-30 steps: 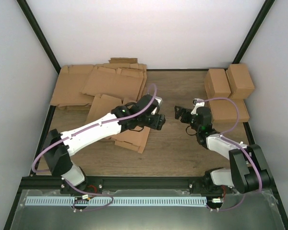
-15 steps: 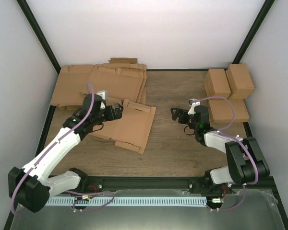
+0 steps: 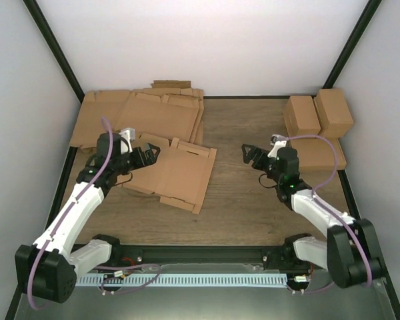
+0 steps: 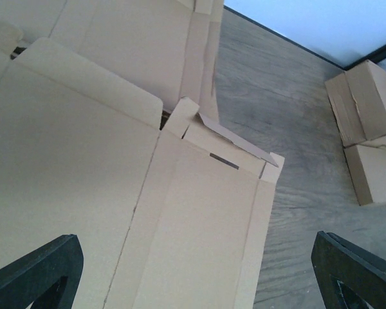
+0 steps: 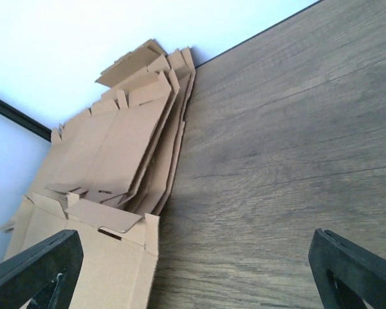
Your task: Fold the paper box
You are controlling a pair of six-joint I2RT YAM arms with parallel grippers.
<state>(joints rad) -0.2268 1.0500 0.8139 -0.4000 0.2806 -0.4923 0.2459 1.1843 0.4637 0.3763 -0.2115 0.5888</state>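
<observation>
My right gripper will next move down and to the left in the top view onto the sheet's facing edge point(image 3: 207, 181), because the bare table alongside leaves room for a finger.
The paper box point(image 3: 180, 175) lies flat and unfolded on the wooden table, left of centre. It is a plain brown die-cut sheet with flaps, and its far flap is slightly lifted. It fills the left wrist view point(image 4: 199, 219) and shows at the lower left of the right wrist view point(image 5: 83, 257). My left gripper point(image 3: 149, 153) is open and empty, hovering over the sheet's far left corner. My right gripper point(image 3: 253, 157) is open and empty above bare table, to the right of the sheet.
A pile of flat brown cardboard sheets point(image 3: 140, 117) lies at the back left, seen also in the right wrist view point(image 5: 125, 138). Folded brown boxes point(image 3: 317, 117) stand at the back right, with another point(image 3: 317, 155) in front. Black frame posts edge the table.
My left arm has swung back from over the sheet's right part to its far left corner, uncovering the sheet. My right gripper has shifted only slightly.
</observation>
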